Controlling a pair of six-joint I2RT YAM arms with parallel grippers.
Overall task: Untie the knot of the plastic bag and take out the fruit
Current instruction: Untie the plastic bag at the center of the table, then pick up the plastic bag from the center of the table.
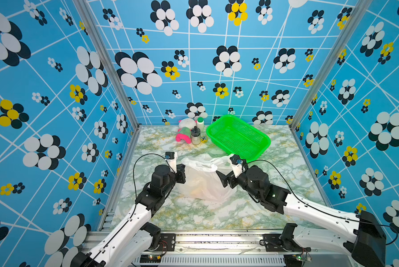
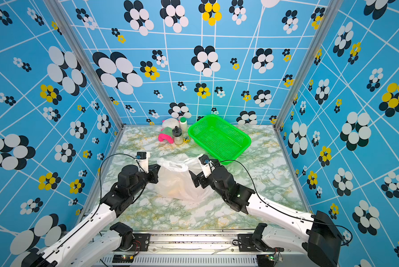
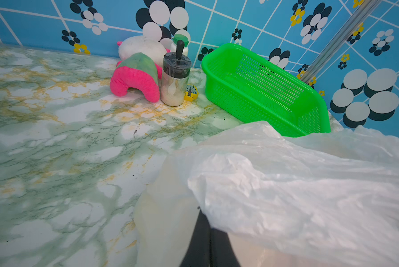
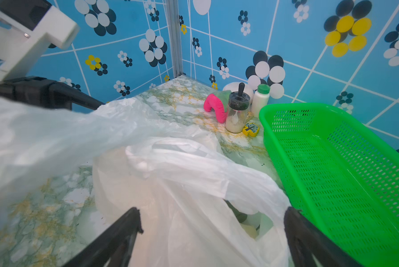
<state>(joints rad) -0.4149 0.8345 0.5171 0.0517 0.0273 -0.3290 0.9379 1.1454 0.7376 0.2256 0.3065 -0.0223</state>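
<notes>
My right gripper next moves outward toward the green basket and closes on the bag's edge (image 1: 223,160) (image 4: 270,194) beside it, since that film borders the gap where greenish fruit shows.
The plastic bag (image 1: 203,180) (image 2: 177,182) lies crumpled mid-table between my two arms. My left gripper (image 1: 182,173) (image 3: 209,233) is shut on a strip of its film at the bag's left edge, and the film stretches away from it (image 4: 43,143). My right gripper (image 1: 226,180) (image 4: 213,219) hangs open just over the bag's right side, nothing between its fingers. Fruit shows only as faint yellow-orange shapes through the film (image 1: 197,190) and as a greenish patch through a gap in the bag (image 4: 249,227). The knot is out of view; no tied lump shows.
A green basket (image 1: 238,138) (image 4: 332,175) with nothing in it stands behind and to the right of the bag, almost touching it. At the back wall sit a pink-and-white plush toy (image 1: 184,133), a shaker jar (image 1: 195,136), a white bottle (image 1: 200,123) and a small yellow piece (image 1: 204,139).
</notes>
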